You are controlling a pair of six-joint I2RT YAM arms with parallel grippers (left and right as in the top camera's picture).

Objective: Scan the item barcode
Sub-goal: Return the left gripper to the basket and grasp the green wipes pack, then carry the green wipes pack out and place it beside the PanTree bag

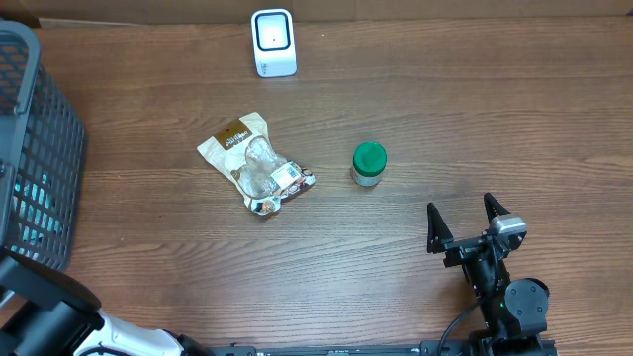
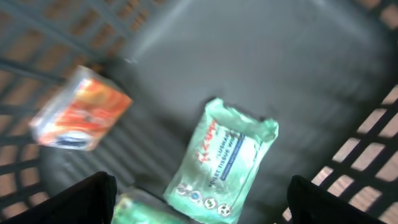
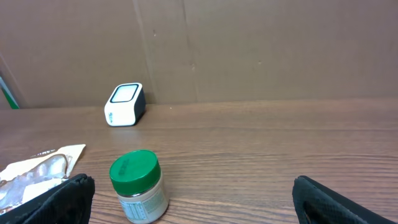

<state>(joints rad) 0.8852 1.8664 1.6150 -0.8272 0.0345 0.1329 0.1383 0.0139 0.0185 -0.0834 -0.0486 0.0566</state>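
My left gripper should move down toward the bottom of the basket, around the printed middle of the green tissue pack (image 2: 221, 158), because that is below, between the gripper's open fingers.
The white barcode scanner (image 1: 274, 43) stands at the table's far edge, also visible as the scanner (image 3: 124, 104) in the right wrist view. A crumpled snack bag (image 1: 255, 163) and a green-lidded jar (image 1: 369, 163) rest mid-table. My right gripper (image 1: 465, 222) is open near the front right, with the jar (image 3: 138, 186) ahead and to its left, untouched. My left gripper (image 2: 202, 208) hangs open inside the dark basket, above a green tissue pack (image 2: 221, 158). An orange pack (image 2: 81, 115) lies to the left and another green pack (image 2: 146, 211) sits under the left finger.
The black mesh basket (image 1: 40, 148) fills the table's left edge, and its slatted walls (image 2: 373, 143) surround the left gripper. The left arm (image 1: 45, 311) comes up from the front left corner. A brown cardboard wall (image 3: 249, 50) backs the table.
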